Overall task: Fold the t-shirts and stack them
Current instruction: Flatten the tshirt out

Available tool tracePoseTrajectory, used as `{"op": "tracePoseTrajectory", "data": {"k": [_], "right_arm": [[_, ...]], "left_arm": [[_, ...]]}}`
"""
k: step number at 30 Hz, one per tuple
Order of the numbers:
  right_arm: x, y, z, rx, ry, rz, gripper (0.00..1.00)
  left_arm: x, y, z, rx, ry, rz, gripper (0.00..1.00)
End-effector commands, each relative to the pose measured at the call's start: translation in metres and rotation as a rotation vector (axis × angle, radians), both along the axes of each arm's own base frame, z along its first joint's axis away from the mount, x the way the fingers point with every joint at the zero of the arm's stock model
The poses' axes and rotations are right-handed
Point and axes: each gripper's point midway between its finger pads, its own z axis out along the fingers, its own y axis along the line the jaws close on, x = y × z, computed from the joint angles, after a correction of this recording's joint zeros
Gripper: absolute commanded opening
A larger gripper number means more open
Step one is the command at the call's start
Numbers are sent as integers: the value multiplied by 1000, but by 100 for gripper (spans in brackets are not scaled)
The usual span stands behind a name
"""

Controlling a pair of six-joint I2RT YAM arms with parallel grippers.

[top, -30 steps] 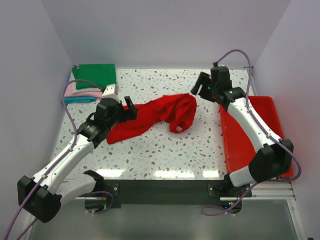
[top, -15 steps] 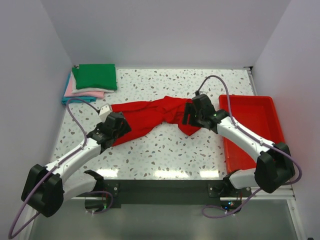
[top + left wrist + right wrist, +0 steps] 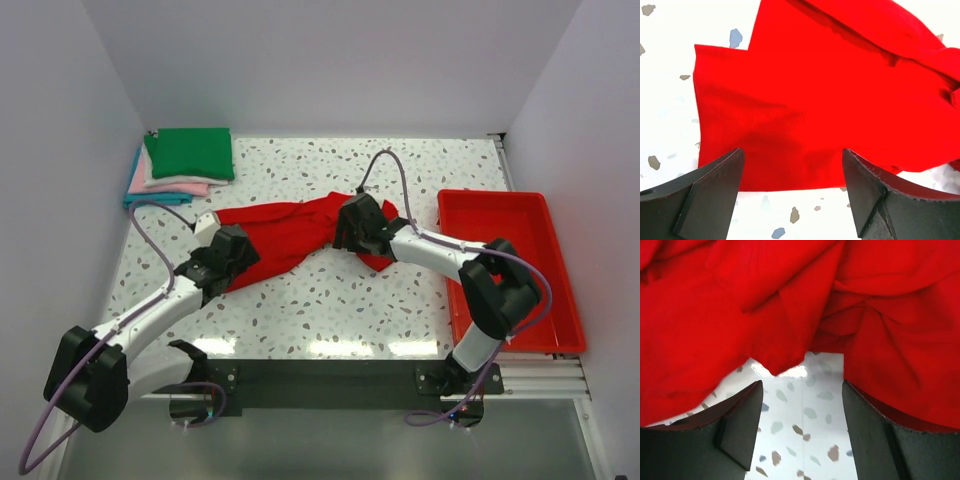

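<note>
My right gripper should move down next onto the pointed end of the bunched fold (image 3: 778, 365). Then it should close there.
The red t-shirt (image 3: 290, 232) lies crumpled and stretched across the middle of the speckled table. My left gripper (image 3: 243, 252) is open over its left end; the left wrist view shows the flat red cloth (image 3: 820, 100) just ahead of the open jaws. My right gripper (image 3: 345, 228) is open over the bunched right part; the right wrist view shows red folds (image 3: 790, 305) above bare table between the jaws. Folded shirts are stacked at the far left corner, green (image 3: 190, 152) on top, white, pink (image 3: 165, 186) and blue (image 3: 150, 200) beneath.
A rigid red plastic tray (image 3: 505, 265) stands at the right side of the table. White walls enclose the table on the left, back and right. The arm bases sit on the black rail at the near edge.
The right arm swung from the far right down and left onto the shirt's middle. The left gripper came down toward me. The shirt stayed about the same length.
</note>
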Motion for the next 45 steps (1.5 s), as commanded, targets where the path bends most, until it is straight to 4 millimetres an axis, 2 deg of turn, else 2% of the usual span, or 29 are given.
{"op": "tracePoseTrajectory", "data": {"k": [1,7,10,13,14,16,19,21,22,23,25,30,34,38,41,45], "right_arm": [[34,21,21,123,-139,-134,68],[47,28,5,193,-172,-242,66],[51,28,0,211,-184,-272,56],[53,27,1,212,-191,-289,28],[52,26,2,207,-192,-291,11],[51,22,15,212,-205,-294,0],[42,9,30,161,-209,-288,0],[34,-5,55,117,-237,-267,0],[27,-14,59,82,-225,-259,0],[24,-21,78,72,-256,-233,0],[15,-31,89,40,-254,-212,0],[-11,-73,114,-21,-261,-191,0],[-24,-107,122,-62,-259,-212,0],[-37,-126,126,-90,-252,-197,0],[-44,-124,117,-110,-209,-143,0],[-55,-121,92,-121,-137,-95,0]], "left_arm": [[3,10,14,-2,-63,50,84],[-4,9,11,-10,-51,22,83],[-5,6,7,-18,-43,10,83],[-6,5,2,-21,-31,3,83],[-6,4,2,-23,-32,2,83],[-5,5,2,-20,-34,3,83],[-4,6,4,-19,-39,7,83],[-3,7,4,-19,-40,11,83],[-3,7,4,-18,-40,11,83],[-3,9,4,-16,-40,15,83],[-2,9,5,-18,-44,18,83],[-1,13,5,-26,-47,39,83],[1,12,5,-42,-49,36,83],[5,10,12,-54,-61,31,83],[6,9,12,-60,-60,27,83],[11,2,12,-106,-53,40,83]]}}
